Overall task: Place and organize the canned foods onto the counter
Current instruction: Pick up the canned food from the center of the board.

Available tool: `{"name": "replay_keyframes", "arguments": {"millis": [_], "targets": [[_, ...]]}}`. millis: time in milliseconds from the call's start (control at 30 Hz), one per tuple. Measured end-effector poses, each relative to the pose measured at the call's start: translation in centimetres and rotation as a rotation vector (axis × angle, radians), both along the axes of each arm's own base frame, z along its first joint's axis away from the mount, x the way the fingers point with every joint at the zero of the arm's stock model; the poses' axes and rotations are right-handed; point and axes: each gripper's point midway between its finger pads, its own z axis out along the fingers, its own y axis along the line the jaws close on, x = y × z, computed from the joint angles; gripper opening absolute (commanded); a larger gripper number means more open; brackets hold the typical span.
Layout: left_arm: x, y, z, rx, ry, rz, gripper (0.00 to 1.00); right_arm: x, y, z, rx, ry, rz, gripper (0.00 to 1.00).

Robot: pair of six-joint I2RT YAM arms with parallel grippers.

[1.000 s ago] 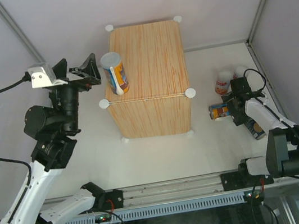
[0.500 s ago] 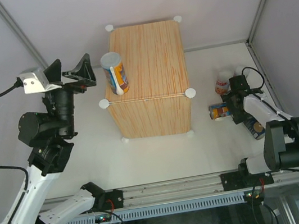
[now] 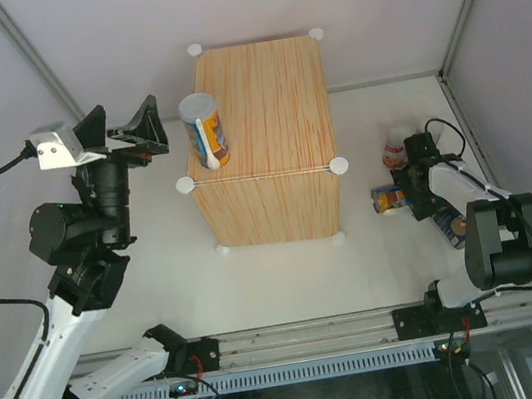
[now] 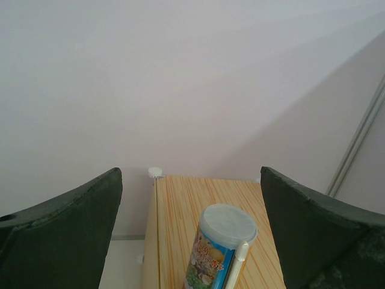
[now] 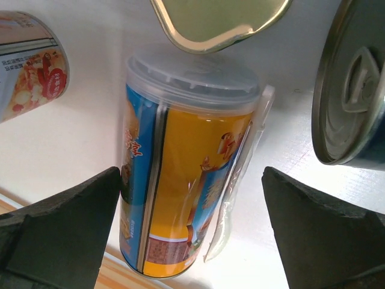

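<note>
I will lower my right gripper slightly onto the lying can's body (image 3: 392, 198) (image 5: 180, 182) next, then close its fingers across it, as they are already on either side.
The counter (image 3: 267, 108) is a light wood-grain box with white corner knobs. One tall blue-orange can (image 3: 204, 130) with a white spoon stands upright on its front-left part, also seen in the left wrist view (image 4: 219, 253). My left gripper (image 3: 121, 131) hangs open just left of the counter, apart from that can, with nothing between its fingers (image 4: 60, 235). A second tall blue-orange can (image 5: 180, 168) lies on its side on the table at the right (image 3: 390, 199). My right gripper (image 3: 410, 194) is open, its fingers (image 5: 60, 235) on either side of this can without touching it.
Around the lying can are a white-red can (image 5: 30, 60), a flat gold tin (image 5: 219, 21) and a dark can (image 5: 352, 90). From above, a white-red can (image 3: 397, 146) stands by the right arm, and a blue tin (image 3: 450, 227) lies partly under it. The white table (image 3: 157, 277) is walled behind and right.
My left gripper has drawn back to the left, away from the can on the counter. The right wrist has shifted slightly towards the cans; both grippers stay open.
</note>
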Motion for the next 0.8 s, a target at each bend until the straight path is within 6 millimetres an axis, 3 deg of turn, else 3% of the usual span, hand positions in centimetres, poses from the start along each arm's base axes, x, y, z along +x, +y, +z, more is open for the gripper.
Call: {"name": "replay_keyframes", "arguments": {"millis": [800], "targets": [[-1.0,0.9,0.5,-0.004,-0.015,0.004,1.0,-0.1,0.4,-1.5,-0.013,0.05,0.056,0.95]]}}
